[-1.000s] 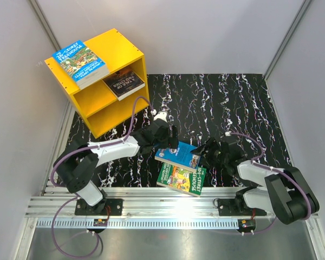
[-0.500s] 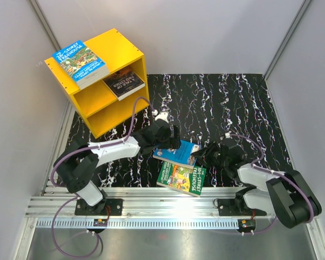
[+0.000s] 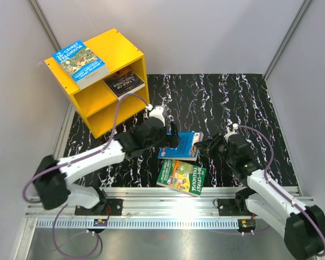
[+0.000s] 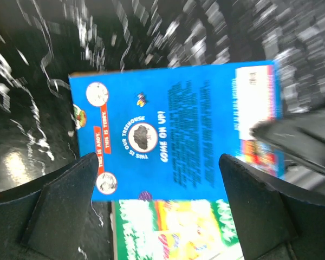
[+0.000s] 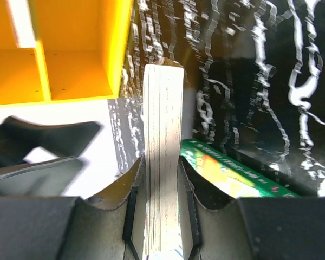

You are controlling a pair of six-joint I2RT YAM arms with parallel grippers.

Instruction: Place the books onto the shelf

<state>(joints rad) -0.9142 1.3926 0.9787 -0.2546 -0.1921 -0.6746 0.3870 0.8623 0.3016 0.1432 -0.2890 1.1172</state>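
Observation:
My right gripper should next lift outward and up, to its left in the top view, to the open space over the dark book (image 3: pixel 124 82) (image 5: pixel 23 23), then slide in and release.
My right gripper (image 3: pixel 202 146) is shut on the right edge of a blue book (image 3: pixel 180 145). In the right wrist view its page edge (image 5: pixel 162 157) is clamped between both fingers of the gripper (image 5: pixel 162 216). A green cartoon book (image 3: pixel 181 177) lies flat on the table just nearer than the blue one. My left gripper (image 3: pixel 170 135) hovers open over the blue back cover (image 4: pixel 173 130), its fingers (image 4: pixel 65 200) wide apart and holding nothing. The yellow shelf (image 3: pixel 131 54) stands at the far left. One book (image 3: pixel 78 62) lies on its top and a dark one (image 3: pixel 123 82) on its middle board.
The table top (image 3: pixel 227 103) is black with white veining, and grey walls close it in on the left, back and right. An aluminium rail (image 3: pixel 168 208) with both arm bases runs along the near edge. The shelf's lower bay (image 3: pixel 116 116) holds nothing.
My right gripper has closed on the blue book's edge and shifted it slightly away from the green book. The left arm has lifted up, still open above the book.

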